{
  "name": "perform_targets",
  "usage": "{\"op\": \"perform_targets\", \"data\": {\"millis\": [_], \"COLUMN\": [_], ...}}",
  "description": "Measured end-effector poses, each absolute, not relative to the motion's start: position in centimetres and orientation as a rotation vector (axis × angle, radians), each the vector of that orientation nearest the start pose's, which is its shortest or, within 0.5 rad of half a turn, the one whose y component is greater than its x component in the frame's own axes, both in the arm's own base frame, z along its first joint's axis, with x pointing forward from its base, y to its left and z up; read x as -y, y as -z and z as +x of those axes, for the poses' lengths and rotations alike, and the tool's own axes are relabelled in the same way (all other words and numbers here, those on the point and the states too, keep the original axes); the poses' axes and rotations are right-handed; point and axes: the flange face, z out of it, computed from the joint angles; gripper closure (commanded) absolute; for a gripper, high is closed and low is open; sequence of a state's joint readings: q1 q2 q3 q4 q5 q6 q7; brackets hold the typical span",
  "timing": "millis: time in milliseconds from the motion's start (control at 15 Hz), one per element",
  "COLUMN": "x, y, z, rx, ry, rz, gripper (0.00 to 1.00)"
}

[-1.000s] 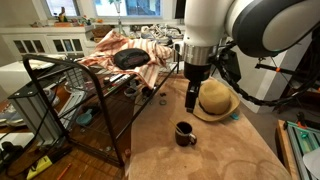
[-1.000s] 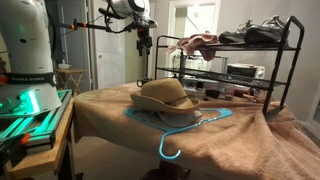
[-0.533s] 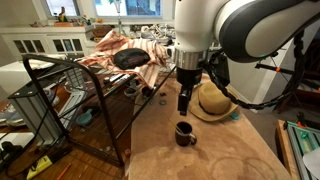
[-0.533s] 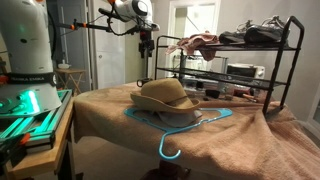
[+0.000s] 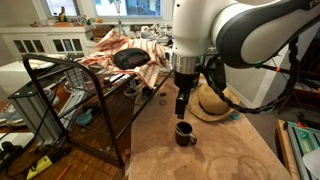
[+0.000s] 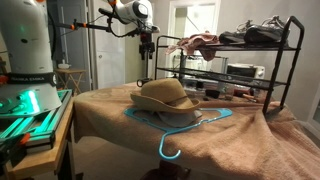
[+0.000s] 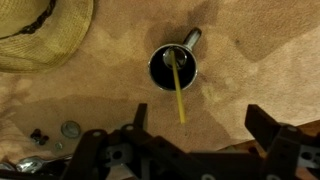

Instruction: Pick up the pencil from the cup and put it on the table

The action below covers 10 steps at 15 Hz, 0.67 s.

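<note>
My gripper moves down onto the pencil's upper end (image 7: 181, 115) next and closes around it, since that end leans out past the mug's rim between my open fingers.
The dark mug (image 7: 173, 66) stands on the tan table (image 7: 260, 60), handle pointing up-right in the wrist view. The thin yellow pencil (image 7: 178, 90) stands in it and leans out towards the camera. My gripper (image 7: 200, 125) is open and empty. Its two dark fingers (image 7: 137, 122) straddle a spot just right of the pencil's top end, above the mug. In an exterior view the gripper (image 5: 181, 103) hangs a little above the mug (image 5: 185, 134); the pencil shows there, leaning out of the mug. In an exterior view the gripper (image 6: 147, 50) shows high behind the hat, and the mug is in sight.
A straw hat (image 5: 215, 100) lies close beside the mug, also seen in the wrist view (image 7: 40, 30) and on a blue hanger (image 6: 170, 140). A black wire rack (image 5: 70, 95) with clothes and a black object (image 5: 130, 58) stands along the table. Small metal bits (image 7: 70, 128) lie near the gripper.
The arm has moved sideways away from the hat and come over the mug, dropping slightly. The jaws stay open; mug and pencil have not moved.
</note>
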<state>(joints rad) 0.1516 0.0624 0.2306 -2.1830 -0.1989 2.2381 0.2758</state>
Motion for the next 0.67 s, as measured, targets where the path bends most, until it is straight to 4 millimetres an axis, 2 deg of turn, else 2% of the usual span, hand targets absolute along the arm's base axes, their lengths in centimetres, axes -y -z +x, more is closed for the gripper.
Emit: {"op": "perform_targets", "data": {"millis": [467,600,667], "x": [-19.3,-19.3,-19.3], "y": [-33.5,-33.1,-32.9], "z": [51.8,52.2,52.4], "rx": [0.385,0.399,0.404], "ry": [0.081,0.094,0.099], "rz": [-3.228,-3.219,-3.215], "gripper": [0.0,0.07,0.21]}}
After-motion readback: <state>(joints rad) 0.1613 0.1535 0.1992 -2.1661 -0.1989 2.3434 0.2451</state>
